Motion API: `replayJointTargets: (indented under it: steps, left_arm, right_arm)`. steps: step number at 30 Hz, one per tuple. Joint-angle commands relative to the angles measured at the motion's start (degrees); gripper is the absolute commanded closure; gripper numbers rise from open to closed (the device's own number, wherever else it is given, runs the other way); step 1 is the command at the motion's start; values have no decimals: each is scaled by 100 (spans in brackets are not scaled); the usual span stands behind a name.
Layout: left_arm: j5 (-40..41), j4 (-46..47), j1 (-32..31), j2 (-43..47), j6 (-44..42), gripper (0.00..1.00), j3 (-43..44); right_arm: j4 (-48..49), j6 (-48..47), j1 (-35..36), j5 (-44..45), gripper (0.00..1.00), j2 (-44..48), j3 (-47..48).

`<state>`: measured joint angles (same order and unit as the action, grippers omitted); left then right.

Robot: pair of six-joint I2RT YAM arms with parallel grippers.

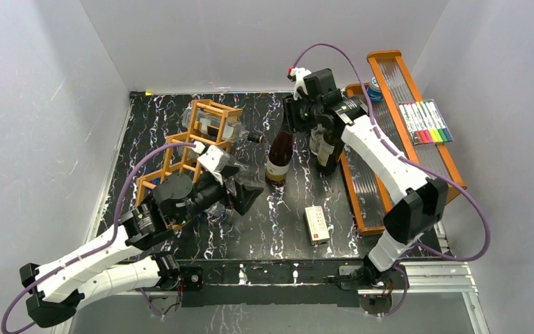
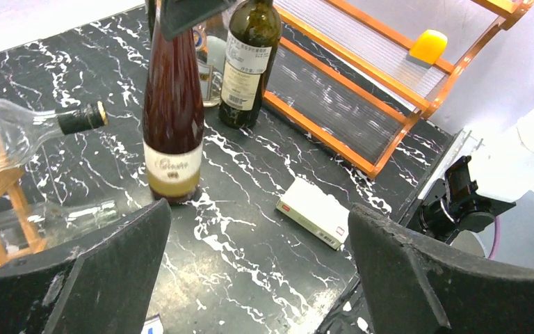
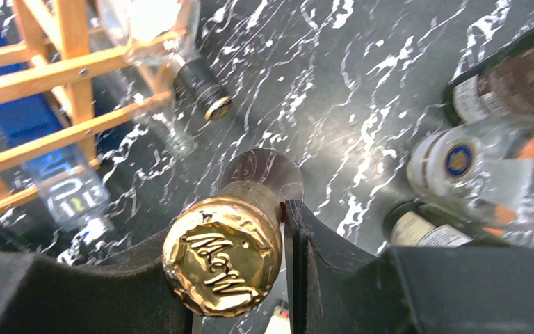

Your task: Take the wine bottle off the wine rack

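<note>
The wine bottle (image 1: 280, 156) goes outward in my right gripper next, onto the bare tabletop beside the standing green and clear bottles, for release of its foil top, as that spot is open.
The orange-brown wooden wine rack (image 1: 205, 132) stands at the back left; its bars also show in the right wrist view (image 3: 49, 73). A clear bottle (image 1: 215, 126) with a dark cap lies in it, neck sticking out to the right (image 3: 201, 90). A red-brown wine bottle (image 1: 280, 156) with a cream label hangs upright above the table right of the rack (image 2: 174, 104). My right gripper (image 3: 233, 250) is shut on its gold foil top (image 3: 222, 254). My left gripper (image 1: 240, 191) is open and empty, high over the table by the rack's near end (image 2: 261, 216).
Two dark green bottles (image 1: 329, 149) and a clear bottle stand by the orange tiered tray (image 1: 389, 174) on the right. Coloured markers (image 1: 425, 122) and a blue can (image 1: 374, 89) lie on the tray. A white box (image 1: 317, 224) lies near the front. Another clear bottle (image 3: 69, 188) lies under the rack.
</note>
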<state>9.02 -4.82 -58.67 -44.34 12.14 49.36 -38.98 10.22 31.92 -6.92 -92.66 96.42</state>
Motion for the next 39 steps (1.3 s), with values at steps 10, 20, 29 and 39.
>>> replayJointTargets:
  steps: [10,20,29,39]
  left_arm:
    - [354,-757,-21,433,361,2,296]
    - [401,-972,-21,525,518,2,428]
    - [486,-1139,-21,523,511,2,565]
    - [547,-1162,-21,505,485,2,557]
  right_arm:
    - [1167,-755,33,1952,100,-1071,2039]
    - [1754,-778,-281,2111,100,-1703,2691]
    - [2544,-898,-386,2079,100,-1683,2408]
    - [2843,-1006,-472,2068,100,-1730,2294]
